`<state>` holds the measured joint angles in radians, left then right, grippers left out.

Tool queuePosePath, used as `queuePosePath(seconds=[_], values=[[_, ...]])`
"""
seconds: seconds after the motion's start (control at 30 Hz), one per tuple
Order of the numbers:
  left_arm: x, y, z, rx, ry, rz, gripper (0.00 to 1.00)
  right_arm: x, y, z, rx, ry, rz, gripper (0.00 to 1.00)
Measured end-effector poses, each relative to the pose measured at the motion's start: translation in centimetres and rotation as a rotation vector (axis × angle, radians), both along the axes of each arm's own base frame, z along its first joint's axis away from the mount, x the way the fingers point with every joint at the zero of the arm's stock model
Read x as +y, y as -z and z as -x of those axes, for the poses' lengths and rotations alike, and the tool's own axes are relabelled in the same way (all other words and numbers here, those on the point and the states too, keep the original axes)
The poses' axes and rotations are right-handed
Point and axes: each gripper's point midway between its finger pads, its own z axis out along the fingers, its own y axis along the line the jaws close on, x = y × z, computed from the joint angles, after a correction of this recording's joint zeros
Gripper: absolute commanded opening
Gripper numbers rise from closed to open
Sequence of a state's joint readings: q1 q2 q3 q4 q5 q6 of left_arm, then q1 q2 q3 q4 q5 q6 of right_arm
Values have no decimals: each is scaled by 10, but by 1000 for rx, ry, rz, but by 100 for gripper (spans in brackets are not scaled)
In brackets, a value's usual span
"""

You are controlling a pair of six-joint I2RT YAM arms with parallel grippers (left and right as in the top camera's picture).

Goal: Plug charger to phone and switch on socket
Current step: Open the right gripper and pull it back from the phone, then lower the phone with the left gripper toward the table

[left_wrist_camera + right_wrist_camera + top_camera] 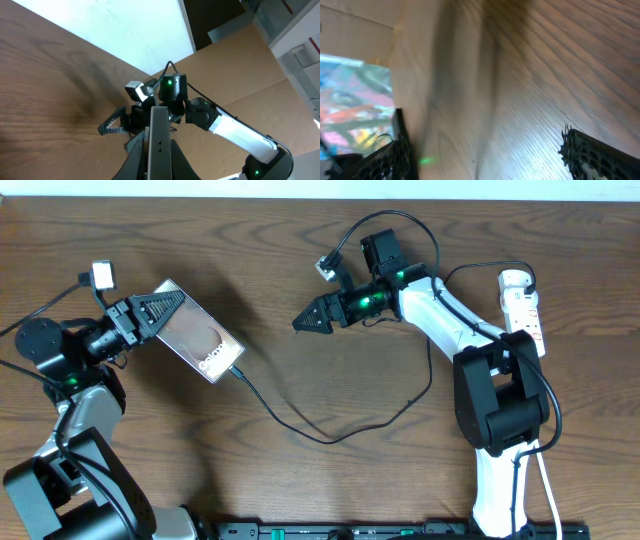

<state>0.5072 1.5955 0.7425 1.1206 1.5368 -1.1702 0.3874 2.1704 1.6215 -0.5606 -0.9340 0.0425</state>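
Note:
The phone (205, 340) needs to go down onto the bare tabletop below as my left gripper tilts down and releases it, because the charger's cable already meets the phone's lower end.
The phone (205, 340), a pale grey slab with a brownish oval and white lettering, is tilted at the left of the table. My left gripper (168, 302) is shut on its upper end. In the left wrist view the phone (159, 125) shows edge-on between the jaws (159, 162). The charger's thin black cable (330, 438) meets the phone's lower right end (237, 371) and loops right across the table. My right gripper (308, 321) hovers mid-table, pointing left, open and empty (495, 160). The socket (522, 305), a white power strip, lies at the far right.
A white cord (550, 490) runs down the right side past the right arm's base (500, 410). The left arm's base (70, 480) is at the lower left. A pale wall panel edges the table's far side (125, 30).

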Motion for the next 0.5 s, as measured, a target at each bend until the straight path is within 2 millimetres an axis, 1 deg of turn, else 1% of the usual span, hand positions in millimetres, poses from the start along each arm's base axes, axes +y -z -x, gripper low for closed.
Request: queuePosePath(seconds=[0.13, 0.23, 0.4, 0.5], values=[[0, 0, 0, 0, 0, 0, 7, -20, 15, -1, 11, 69, 163, 99], [0, 0, 0, 0, 0, 0, 7, -35, 10, -6, -28, 120, 268, 99], [0, 1, 0, -1, -1, -2, 7, -61, -23, -19, -156, 219, 404, 99], [1, 8, -2, 40, -6, 18, 7, -78, -46, -25, -224, 290, 472, 99]])
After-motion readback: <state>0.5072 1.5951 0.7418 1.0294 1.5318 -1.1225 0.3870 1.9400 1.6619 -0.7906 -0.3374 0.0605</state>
